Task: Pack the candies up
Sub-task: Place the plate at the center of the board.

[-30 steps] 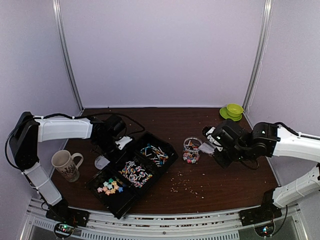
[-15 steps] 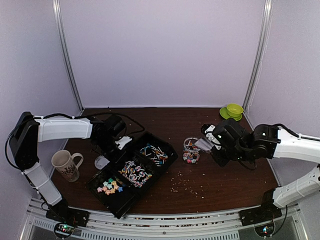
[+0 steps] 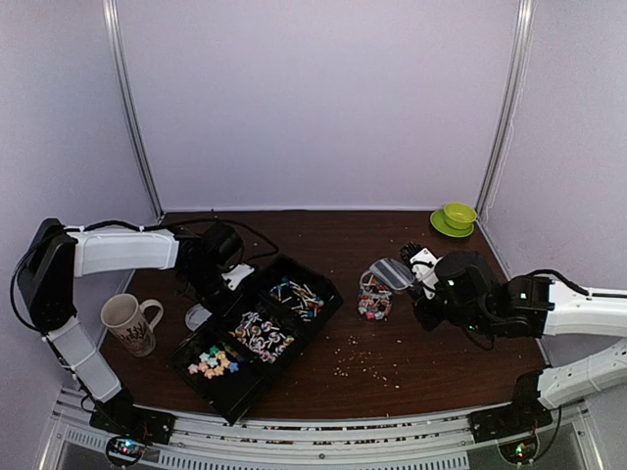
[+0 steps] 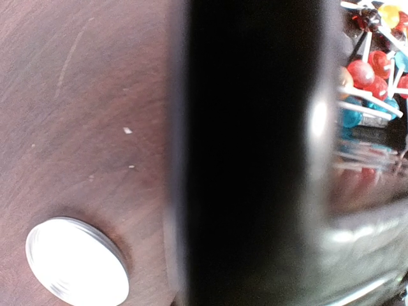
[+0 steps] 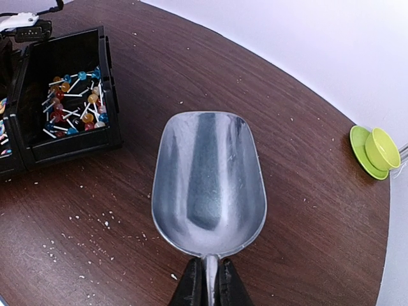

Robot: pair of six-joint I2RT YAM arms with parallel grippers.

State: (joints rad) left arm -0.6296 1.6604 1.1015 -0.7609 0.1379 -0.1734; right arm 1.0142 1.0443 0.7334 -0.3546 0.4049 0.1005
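Next, my left gripper carries the crooked tray outward to the bare tabletop behind it, turns the tray straighter, lowers it and lets go of it.
The candies lie sorted in a black three-compartment tray (image 3: 240,397): pastel chunks (image 3: 214,362) at the near end, striped ones (image 3: 260,335) in the middle, lollipops (image 3: 294,294) at the far end. More candies fill a small clear jar (image 3: 373,297) right of the tray. My left gripper (image 3: 233,278) is shut on the tray's far-left wall (image 4: 248,159), which fills the left wrist view beside the lollipops (image 4: 370,70). My right gripper (image 5: 208,280) is shut on the handle of an empty metal scoop (image 5: 209,182), held above the table just right of the jar.
A white lid (image 3: 199,317) lies on the table left of the tray, with a mug (image 3: 127,323) further left. A green bowl on a saucer (image 3: 458,213) stands at the back right corner. Pale crumbs (image 3: 358,362) are strewn in front of the jar.
My right arm has turned the scoop and moved it slightly left, toward the jar's mouth. The tray has shifted slightly.
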